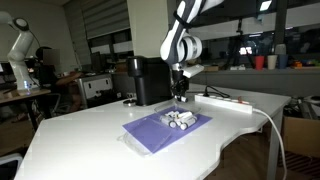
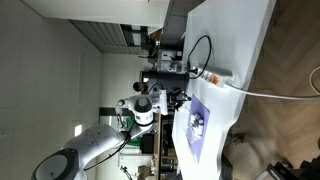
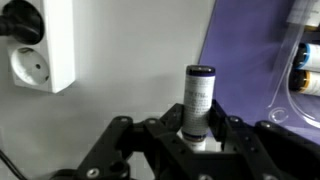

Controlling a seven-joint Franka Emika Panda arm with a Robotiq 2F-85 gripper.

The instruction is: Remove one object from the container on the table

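I should lower the white cylinder onto the clear, bare tabletop between the purple tray (image 1: 150, 133) and the power strip and release it.
My gripper (image 3: 197, 122) is shut on a small white cylinder with a dark cap (image 3: 199, 88), holding it on its side. The cylinder is over the white table (image 3: 130, 60), just beside the purple tray (image 3: 250, 50). More cylinders (image 3: 305, 72) lie inside the tray's clear rim. In an exterior view the gripper (image 1: 180, 93) hangs just behind the tray (image 1: 150, 133), which holds a cluster of pale cylinders (image 1: 181, 120). In an exterior view the tray (image 2: 200, 138) lies on the table (image 2: 235, 40) below the arm (image 2: 150, 105).
A white power strip (image 3: 40, 45) lies close beside the gripper; it also shows in both exterior views (image 1: 226, 99) (image 2: 215, 77) with a cable running off the table. A tall black box (image 1: 150, 80) stands behind the tray. Cluttered desks and another robot arm (image 1: 22, 50) are further back.
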